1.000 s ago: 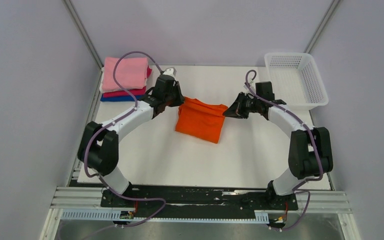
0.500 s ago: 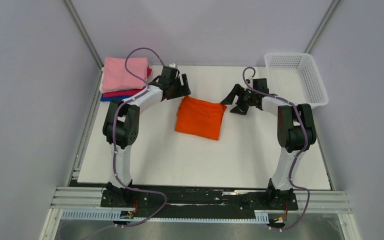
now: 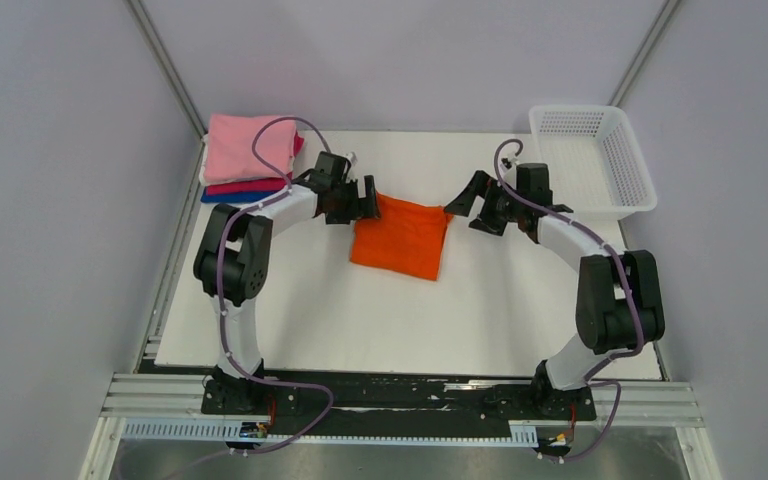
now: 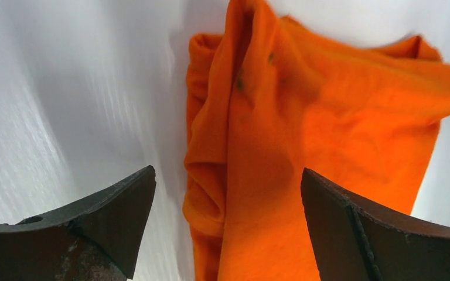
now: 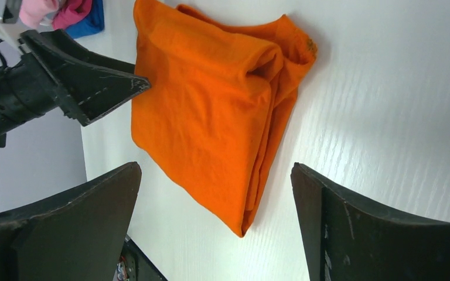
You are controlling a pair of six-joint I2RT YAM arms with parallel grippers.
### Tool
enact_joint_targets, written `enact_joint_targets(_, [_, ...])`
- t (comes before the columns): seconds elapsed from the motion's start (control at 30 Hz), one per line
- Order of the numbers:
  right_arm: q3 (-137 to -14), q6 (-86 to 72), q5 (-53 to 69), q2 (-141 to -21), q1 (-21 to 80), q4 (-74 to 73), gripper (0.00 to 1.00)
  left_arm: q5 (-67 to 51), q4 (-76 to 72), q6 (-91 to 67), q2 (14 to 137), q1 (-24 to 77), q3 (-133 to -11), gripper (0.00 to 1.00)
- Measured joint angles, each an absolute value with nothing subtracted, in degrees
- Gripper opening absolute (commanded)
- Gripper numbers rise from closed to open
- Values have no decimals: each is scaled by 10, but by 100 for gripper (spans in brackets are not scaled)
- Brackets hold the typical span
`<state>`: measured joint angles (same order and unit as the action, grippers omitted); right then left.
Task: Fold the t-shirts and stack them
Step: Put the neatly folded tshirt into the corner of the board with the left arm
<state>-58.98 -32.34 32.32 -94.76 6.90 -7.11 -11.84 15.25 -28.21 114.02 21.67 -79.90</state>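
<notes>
I need to move my left gripper down onto the bunched folded edge of the orange t-shirt next and close it there, because that edge is below it, between its open fingers.
The bright orange t-shirt lies folded into a small rectangle on the white table, between the two arms. My left gripper is open at its far-left corner. In the left wrist view the shirt's bunched folded edge shows between the wide-apart fingers of the left gripper. My right gripper is open at the far-right corner. The right wrist view looks along the orange shirt past the right gripper, with nothing gripped. Folded pink, magenta and blue t-shirts are stacked at the far left.
A white mesh basket stands at the far right corner of the table. The left gripper's finger shows in the right wrist view, with the stack behind it. Grey walls close in both sides.
Both grippers went from shut on the orange shirt's far corners to open, and the shirt now lies with its far edge bunched up. Both arms shifted and now sit beside those corners.
</notes>
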Motion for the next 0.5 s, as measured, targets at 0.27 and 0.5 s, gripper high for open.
enact_joint_targets(0.27, [-509, -322, 306, -878, 74, -66, 100, -145, 156, -271, 1140, 221, -773, 76])
enact_joint_targets(0.5, [-466, -321, 254, -814, 74, -69, 100, -94, 182, -268, 1164, 272, -799, 14])
